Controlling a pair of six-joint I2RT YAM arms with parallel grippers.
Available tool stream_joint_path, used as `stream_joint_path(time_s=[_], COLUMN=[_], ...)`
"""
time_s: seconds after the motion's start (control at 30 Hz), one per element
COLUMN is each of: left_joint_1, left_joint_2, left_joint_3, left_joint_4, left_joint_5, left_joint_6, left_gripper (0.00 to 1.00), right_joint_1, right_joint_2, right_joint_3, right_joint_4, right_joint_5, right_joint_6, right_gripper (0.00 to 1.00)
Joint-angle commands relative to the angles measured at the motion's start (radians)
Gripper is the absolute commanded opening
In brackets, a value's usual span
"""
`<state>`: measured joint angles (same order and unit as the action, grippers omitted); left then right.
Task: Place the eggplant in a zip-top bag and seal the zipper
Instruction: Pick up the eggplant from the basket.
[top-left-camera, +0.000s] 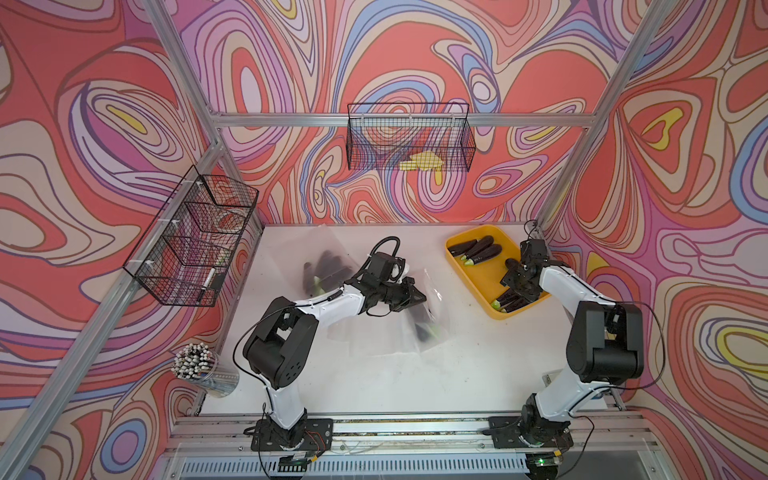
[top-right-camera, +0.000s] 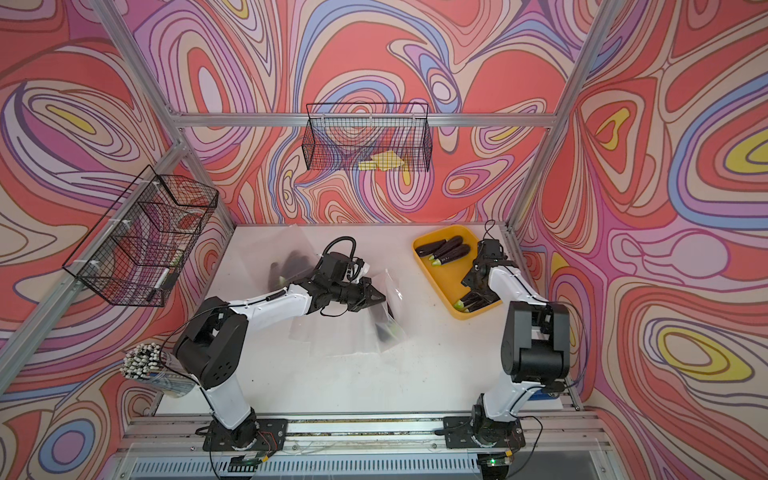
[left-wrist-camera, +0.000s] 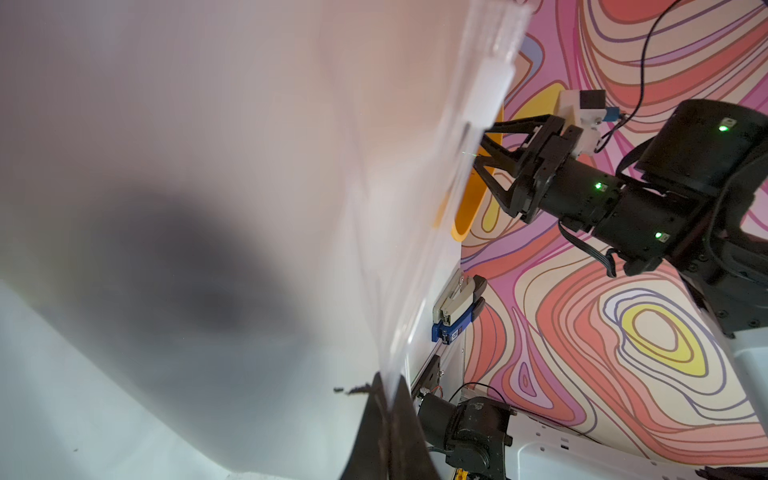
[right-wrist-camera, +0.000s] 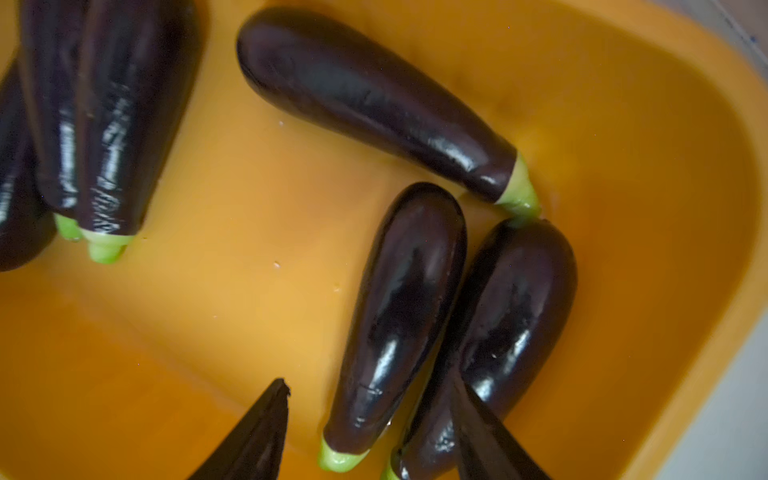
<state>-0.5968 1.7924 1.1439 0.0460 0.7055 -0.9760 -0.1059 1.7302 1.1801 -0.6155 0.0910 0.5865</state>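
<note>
Next, my right gripper moves down with its open fingers on both sides of the eggplant's dark body and closes, since that eggplant lies below, between its fingers.
In both top views my left gripper hangs above the table's middle. It is shut on the top edge of a clear zip-top bag, pinched at the fingertips. A dark eggplant shows through the plastic. My right gripper is open low over the near end of the yellow tray. One eggplant lies between its fingers, untouched, and another lies partly under one finger.
More eggplants lie at the tray's far end. A second clear bag with several eggplants lies back left. A cup of pens stands front left. Wire baskets hang on the walls.
</note>
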Motion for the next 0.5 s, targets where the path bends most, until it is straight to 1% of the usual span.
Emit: stream_joint_path(time_s=[0.0,0.13,0.33,0.37,0.47], left_joint_1=[-0.003,-0.003,-0.001,-0.001,0.002], left_joint_2=[0.011,0.020,0.018,0.018,0.018], left_joint_3=[0.009,0.008,0.005,0.004,0.001], left_joint_4=[0.032,0.047,0.045,0.045,0.045], left_joint_5=[0.006,0.013,0.010,0.010,0.009], left_joint_6=[0.003,-0.002,0.005,0.005,0.004], left_gripper=[0.00,0.00,0.00,0.00,0.00], right_joint_1=[0.001,0.000,-0.003,-0.003,-0.003], right_joint_2=[0.030,0.092,0.196,0.211,0.215], right_joint_3=[0.026,0.028,0.091,0.096,0.092], right_joint_4=[-0.020,0.004,0.017,0.025,0.051], right_joint_5=[0.043,0.056,0.053,0.048,0.037], right_joint_6=[0.023,0.035,0.035,0.035,0.033], right_gripper=[0.64,0.64,0.62,0.60,0.50])
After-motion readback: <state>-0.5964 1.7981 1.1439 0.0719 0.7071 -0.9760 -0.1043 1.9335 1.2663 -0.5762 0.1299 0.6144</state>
